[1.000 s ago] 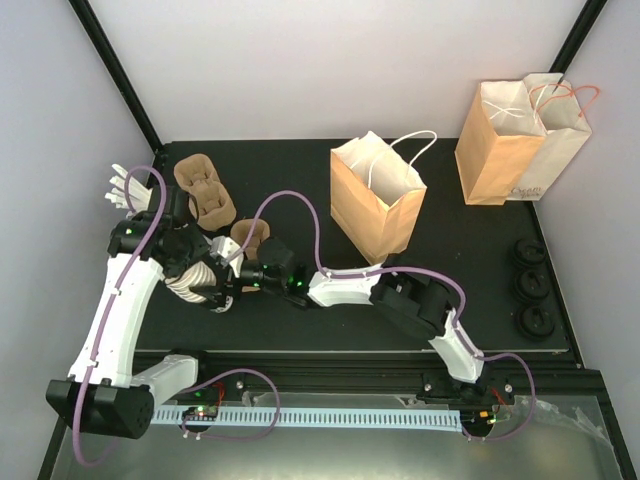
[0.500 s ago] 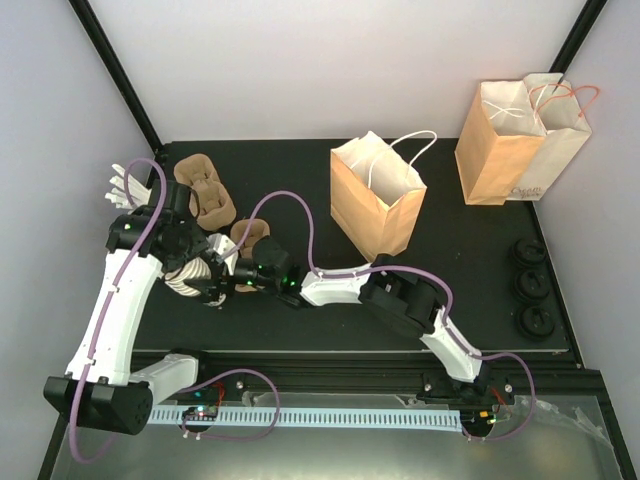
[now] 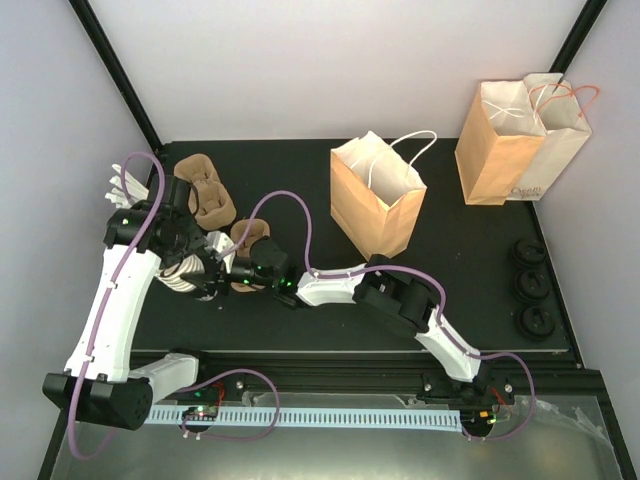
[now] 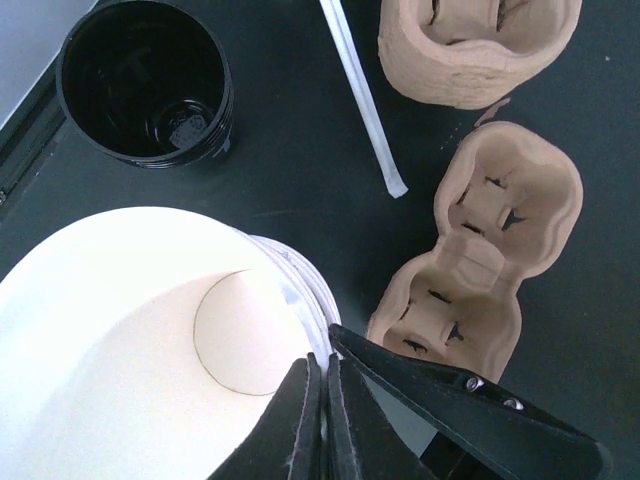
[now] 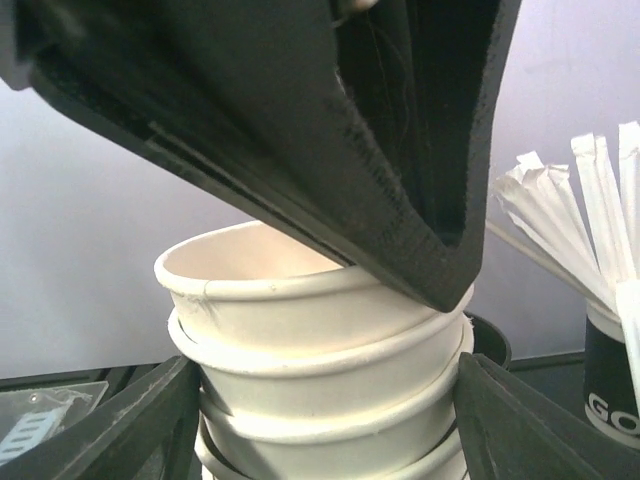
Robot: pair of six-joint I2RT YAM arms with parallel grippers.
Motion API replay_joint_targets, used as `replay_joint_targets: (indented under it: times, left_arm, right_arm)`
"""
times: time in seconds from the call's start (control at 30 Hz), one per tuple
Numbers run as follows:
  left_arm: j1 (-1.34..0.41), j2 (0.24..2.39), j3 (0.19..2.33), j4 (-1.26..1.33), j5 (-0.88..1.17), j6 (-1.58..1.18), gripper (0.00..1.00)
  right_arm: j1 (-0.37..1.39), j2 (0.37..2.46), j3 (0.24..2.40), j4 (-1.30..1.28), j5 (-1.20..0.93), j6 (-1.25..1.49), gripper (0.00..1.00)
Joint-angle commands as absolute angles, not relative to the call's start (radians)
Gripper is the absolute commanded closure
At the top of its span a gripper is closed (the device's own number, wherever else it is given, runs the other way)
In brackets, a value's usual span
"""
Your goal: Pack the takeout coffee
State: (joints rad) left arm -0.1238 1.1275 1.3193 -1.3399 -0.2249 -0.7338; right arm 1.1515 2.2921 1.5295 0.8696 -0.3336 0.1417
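The top cup sits stacked, so it goes up, then across and down next, and my left gripper releases it on the table [image 3: 324, 257] beside the open brown bag.
No lidded takeout coffee shows in any view. A stack of lidless cream cups [image 3: 184, 281] stands at the left of the table. My left gripper [image 4: 322, 365] is shut on the rim of the top cup [image 4: 150, 340], one finger inside and one outside. My right gripper [image 5: 325, 400] reaches in from the right, and its fingers [image 5: 110, 420] straddle the stack [image 5: 310, 330] below that rim. They stand apart and close to the sides; contact cannot be told. The left gripper's fingers [image 5: 400, 200] fill the top of the right wrist view.
Brown pulp cup carriers [image 3: 205, 190] lie behind the stack, one more [image 3: 250, 235] beside the right wrist. A black cup [image 4: 145, 80] and a wrapped straw [image 4: 365, 100] lie nearby. An open brown bag [image 3: 378, 195] stands mid-table, two more bags [image 3: 505, 140] at the back right. Black lids [image 3: 530, 285] line the right edge.
My right arm has pushed left until its fingers reach around the cup stack, and the fingers have narrowed. The left arm has shifted slightly left, still gripping the top cup's rim.
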Motion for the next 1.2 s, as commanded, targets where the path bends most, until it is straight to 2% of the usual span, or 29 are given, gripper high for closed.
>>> replay_joint_targets:
  times: [0.0, 0.17, 0.6, 0.83, 0.93, 1.07, 1.17]
  left_arm:
    - [-0.143, 1.114, 1.387, -1.391, -0.164, -0.722, 0.99]
    - [-0.143, 1.114, 1.406, -1.408, -0.16, -0.716, 0.98]
    - [-0.143, 1.108, 1.461, -1.429, -0.131, -0.687, 0.98]
    - [-0.143, 1.077, 1.311, -1.334, -0.127, -0.697, 0.99]
    - [-0.143, 1.08, 1.321, -1.349, -0.181, -0.696, 0.99]
    - [-0.143, 1.09, 1.456, -1.427, -0.333, -0.675, 0.98]
    - [-0.143, 1.079, 1.526, -1.452, -0.369, -0.659, 0.97]
  right_arm:
    - [1.155, 2.348, 1.513, 0.849, -0.304, 0.147, 0.33]
    - [1.157, 2.36, 1.49, 0.851, -0.302, 0.149, 0.37]
    - [1.16, 2.342, 1.41, 0.88, -0.27, 0.151, 0.36]
    - [1.158, 2.267, 1.346, 0.957, -0.269, 0.212, 0.31]
    - [1.158, 2.223, 1.348, 0.942, -0.265, 0.196, 0.28]
    - [1.158, 2.184, 1.348, 0.919, -0.264, 0.175, 0.26]
    - [1.158, 2.152, 1.343, 0.911, -0.268, 0.176, 0.25]
